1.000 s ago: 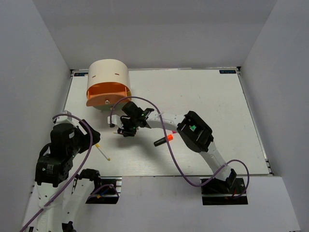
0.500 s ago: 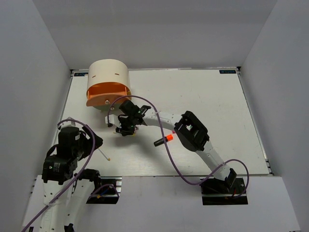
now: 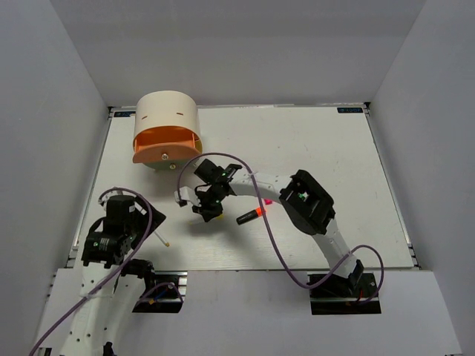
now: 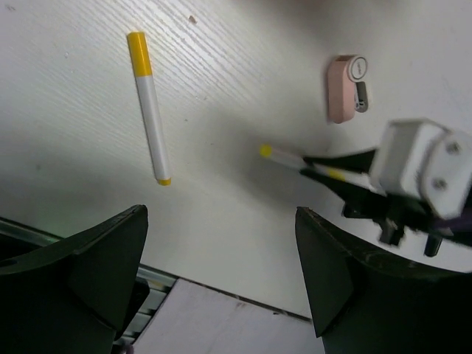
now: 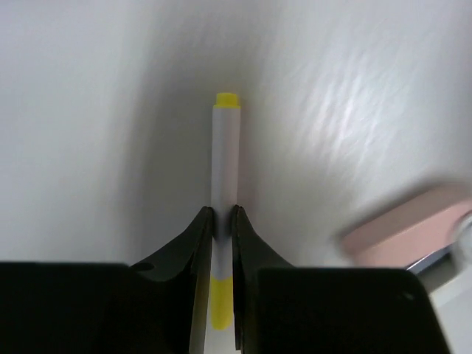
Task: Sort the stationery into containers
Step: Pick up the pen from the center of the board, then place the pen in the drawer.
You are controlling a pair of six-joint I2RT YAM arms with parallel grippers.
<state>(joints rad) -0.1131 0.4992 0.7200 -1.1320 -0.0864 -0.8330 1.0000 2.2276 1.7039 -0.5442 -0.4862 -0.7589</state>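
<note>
My right gripper should next move up and outward over the organiser's open drawer (image 3: 166, 136) and release the stick, because that drawer is outward, to the gripper's left in the top view.
The cream drum organiser (image 3: 165, 132) with an orange front stands at the far left. My right gripper (image 3: 206, 209) is shut on a thin white pen with yellow ends (image 5: 226, 151), which pokes out past the fingertips above the table. It also shows in the left wrist view (image 4: 291, 157). The pink-and-white clip (image 4: 345, 88) lies just beside it (image 5: 413, 227). The second pen (image 3: 159, 235) lies on the table (image 4: 150, 110) by my left gripper (image 3: 139, 222), which is open and empty. An orange-capped black marker (image 3: 250, 215) lies beside the right arm. The green marker is out of view.
A purple cable loops over each arm. The table's near edge and its metal rail (image 4: 44, 237) run just under my left gripper. A spot of pink (image 3: 266, 201) shows by the right forearm.
My left arm has lowered. My right gripper has shifted a little right and nearer, and has just closed on the pen.
</note>
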